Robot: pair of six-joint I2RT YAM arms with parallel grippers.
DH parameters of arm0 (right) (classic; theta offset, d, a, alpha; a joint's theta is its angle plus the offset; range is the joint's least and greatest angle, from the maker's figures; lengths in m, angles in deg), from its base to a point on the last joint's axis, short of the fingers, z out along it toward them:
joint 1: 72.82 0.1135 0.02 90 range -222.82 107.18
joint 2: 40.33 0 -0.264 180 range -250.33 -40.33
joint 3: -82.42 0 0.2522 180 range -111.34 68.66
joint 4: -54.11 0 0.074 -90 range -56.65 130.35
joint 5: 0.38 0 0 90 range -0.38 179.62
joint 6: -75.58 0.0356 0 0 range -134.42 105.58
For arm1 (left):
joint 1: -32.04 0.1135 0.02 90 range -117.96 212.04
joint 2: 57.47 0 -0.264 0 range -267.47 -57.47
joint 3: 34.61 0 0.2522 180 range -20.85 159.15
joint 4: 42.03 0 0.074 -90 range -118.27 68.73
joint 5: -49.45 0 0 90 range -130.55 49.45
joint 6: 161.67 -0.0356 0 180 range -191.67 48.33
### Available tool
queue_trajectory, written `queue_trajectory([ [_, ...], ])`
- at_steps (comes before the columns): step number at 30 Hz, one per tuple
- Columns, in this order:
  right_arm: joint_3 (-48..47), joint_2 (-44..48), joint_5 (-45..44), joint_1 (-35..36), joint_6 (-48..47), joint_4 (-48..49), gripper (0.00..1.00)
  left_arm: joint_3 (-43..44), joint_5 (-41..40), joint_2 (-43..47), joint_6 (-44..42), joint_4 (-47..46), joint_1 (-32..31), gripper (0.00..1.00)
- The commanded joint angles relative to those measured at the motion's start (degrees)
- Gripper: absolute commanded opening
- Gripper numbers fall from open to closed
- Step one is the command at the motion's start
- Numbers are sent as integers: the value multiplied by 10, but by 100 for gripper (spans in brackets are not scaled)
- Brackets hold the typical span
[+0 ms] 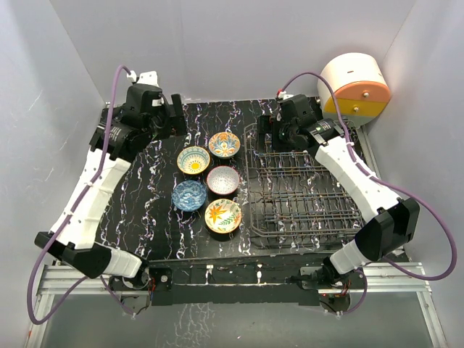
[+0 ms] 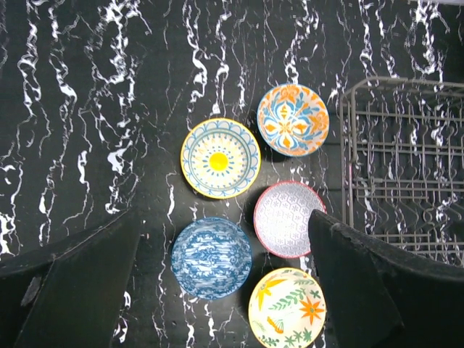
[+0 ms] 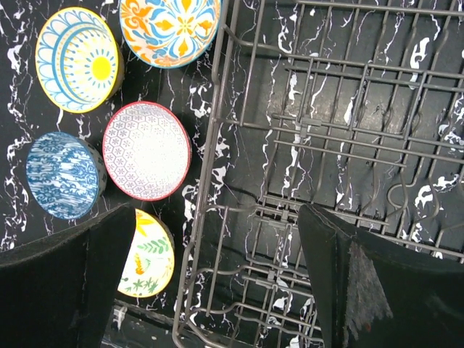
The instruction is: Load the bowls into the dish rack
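Observation:
The robot's right gripper should next move back, turn and lower astride the cream bowl's near rim (image 1: 222,230) (image 3: 141,293), since that rim is below and back, clear of other bowls.
Several patterned bowls sit upright in a cluster on the black marbled table, left of the dish rack (image 1: 304,196): an orange floral bowl (image 1: 224,144), a yellow bowl (image 1: 193,160), a pink-rimmed bowl (image 1: 223,180), a blue bowl (image 1: 189,195) and a cream leafy bowl (image 1: 222,215). The dark wire rack holds nothing. My left gripper (image 2: 223,235) hangs open high above the blue bowl (image 2: 211,257) and the pink-rimmed bowl (image 2: 288,219), and holds nothing. My right gripper (image 3: 216,217) is open and empty above the left rim of the rack (image 3: 326,145), with the cream bowl (image 3: 148,254) beside it.
A rounded white box with orange and yellow knobbed drawers (image 1: 354,90) stands at the back right corner, behind the rack. Grey walls close in the table on three sides. The arm bases and a metal frame (image 1: 232,279) run along the near edge.

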Motion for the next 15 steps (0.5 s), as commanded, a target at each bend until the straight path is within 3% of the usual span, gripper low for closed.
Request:
queue_trajectory([
  [1, 5, 21, -1, 3, -6, 5, 99, 38, -43, 38, -6, 13, -2, 97],
  [5, 42, 36, 50, 2, -10, 43, 99, 38, -57, 51, -9, 2, -2, 97],
  [9, 51, 47, 48, 11, -14, 59, 99, 31, -68, 66, -2, -1, -2, 97],
  [15, 8, -3, -30, 142, -46, -3, 99, 8, -89, 94, 19, -14, -2, 97],
])
